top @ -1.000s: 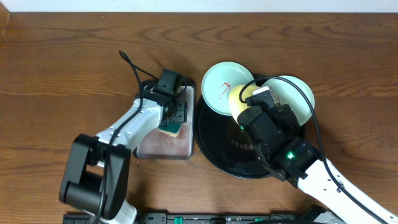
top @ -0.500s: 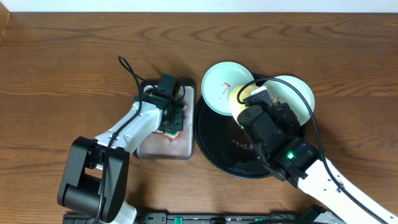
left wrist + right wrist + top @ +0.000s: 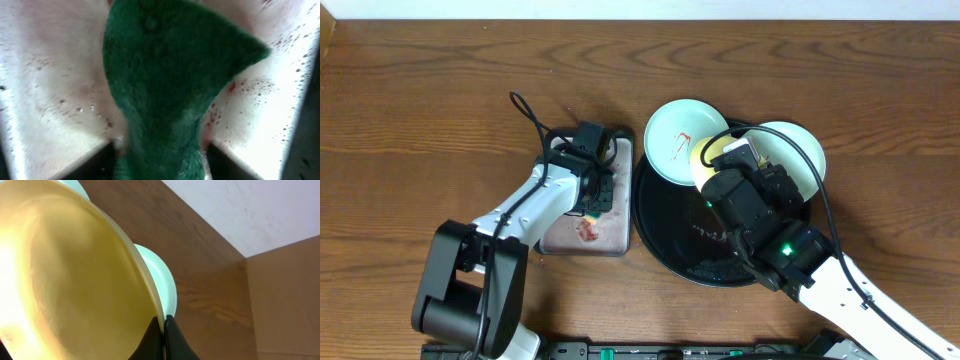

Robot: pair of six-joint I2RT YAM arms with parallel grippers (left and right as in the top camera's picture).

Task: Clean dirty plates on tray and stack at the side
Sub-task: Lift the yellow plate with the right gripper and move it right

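Observation:
Next, my right gripper will go right in the overhead view past the mint plate, then down to release the yellow plate [image 3: 704,155] onto the wood beyond, since it lies clear.
The round black tray [image 3: 665,235] lies right of centre. A mint plate with red smears [image 3: 672,135] rests on its far-left rim, and another mint plate [image 3: 798,160] on its far-right rim. My right gripper [image 3: 163,330] is shut on the rim of the yellow plate [image 3: 704,155], holding it tilted on edge above the tray; it fills the right wrist view [image 3: 65,280]. My left gripper [image 3: 594,190] is shut on a green sponge [image 3: 170,85], pressed down into the rectangular tray [image 3: 610,243].
The rectangular tray's pinkish bottom [image 3: 55,100] is wet, with red specks and a red smear [image 3: 588,230]. A black cable loops above my left arm. A cardboard box [image 3: 285,300] shows past the table edge.
My left gripper has moved with the sponge slightly toward the near end of the rectangular tray, and a red smear has appeared on its bottom. The right arm and yellow plate have not moved.

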